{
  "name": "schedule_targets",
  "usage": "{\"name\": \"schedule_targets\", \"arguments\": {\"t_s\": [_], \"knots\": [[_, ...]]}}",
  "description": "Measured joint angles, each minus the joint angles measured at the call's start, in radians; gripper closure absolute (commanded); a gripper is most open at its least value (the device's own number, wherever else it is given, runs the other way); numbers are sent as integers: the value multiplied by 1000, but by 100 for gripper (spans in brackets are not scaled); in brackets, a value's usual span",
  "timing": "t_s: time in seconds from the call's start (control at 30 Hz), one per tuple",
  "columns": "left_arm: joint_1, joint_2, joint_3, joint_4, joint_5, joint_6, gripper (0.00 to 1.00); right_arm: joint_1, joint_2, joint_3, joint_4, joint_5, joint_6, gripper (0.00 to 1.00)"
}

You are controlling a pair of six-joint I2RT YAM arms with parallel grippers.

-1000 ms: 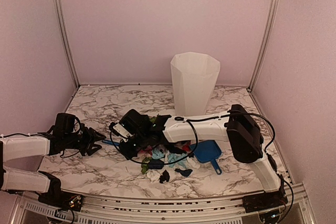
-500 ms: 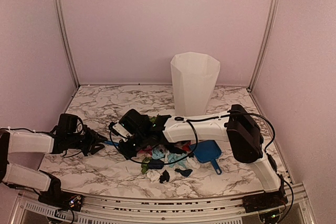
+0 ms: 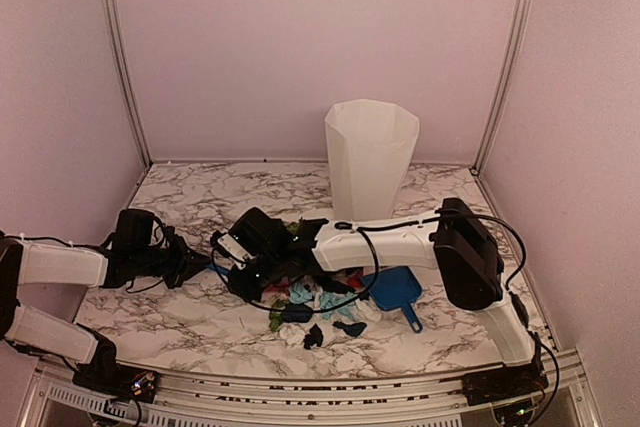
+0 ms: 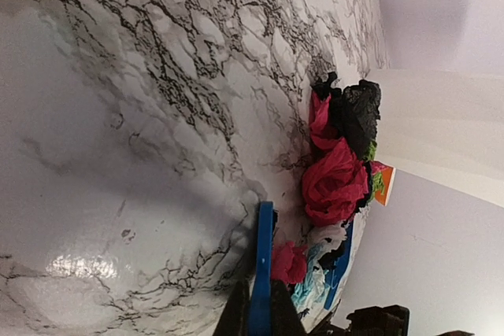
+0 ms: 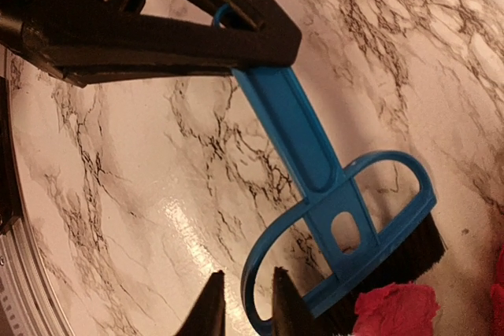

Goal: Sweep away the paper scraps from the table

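My right gripper moves away from the brush, past the scrap heap and down onto the blue dustpan's handle (image 3: 412, 319) next, since my left gripper already holds the brush.
The blue brush (image 5: 315, 155), with black bristles (image 5: 405, 257), lies on the marble table (image 3: 190, 207). My left gripper (image 4: 258, 295) is shut on the end of its handle (image 4: 263, 249); it shows as a black wedge in the right wrist view. My right gripper (image 5: 246, 277) stands slightly open, the brush's loop guard (image 5: 253, 273) between its fingers with a gap on one side. Paper scraps (image 3: 312, 302) in red, black, light blue and white lie heaped just beyond the bristles, with red ones (image 4: 335, 182) close by. In the top view both grippers meet at the brush, left (image 3: 192, 265) and right (image 3: 240, 265).
A blue dustpan (image 3: 395, 290) lies on the table right of the scrap heap, under the right arm. A tall white bin (image 3: 370, 157) stands at the back. Pink walls close in the sides and back.
My left gripper has slid right to the brush handle and closed on it. My right gripper's fingers have parted a little round the brush's loop.
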Motion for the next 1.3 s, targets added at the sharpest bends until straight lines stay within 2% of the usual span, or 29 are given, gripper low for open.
{"name": "schedule_targets", "arguments": {"t_s": [0.1, 0.23, 0.5, 0.63, 0.93, 1.1, 1.3], "knots": [[-8, -12, 23, -23, -1, 37, 100, 0, -43, -46, -9, 19, -2, 51], [-24, -56, 134, -171, -30, 137, 100, -5, -179, -160, -41, 59, 1, 36], [-74, -115, 438, -457, -143, 367, 100, -29, -591, -509, -85, 192, 84, 21], [-140, -64, 582, -577, -219, 478, 100, -46, -793, -711, -159, 260, 162, 19], [-259, 224, 944, -777, -461, 740, 100, -112, -1154, -1077, -383, 335, 354, 17], [-268, 367, 1104, -828, -562, 865, 100, -151, -1180, -1163, -422, 346, 394, 18], [-268, 531, 1252, -858, -625, 998, 100, -177, -1105, -1175, -377, 343, 392, 23]]}}
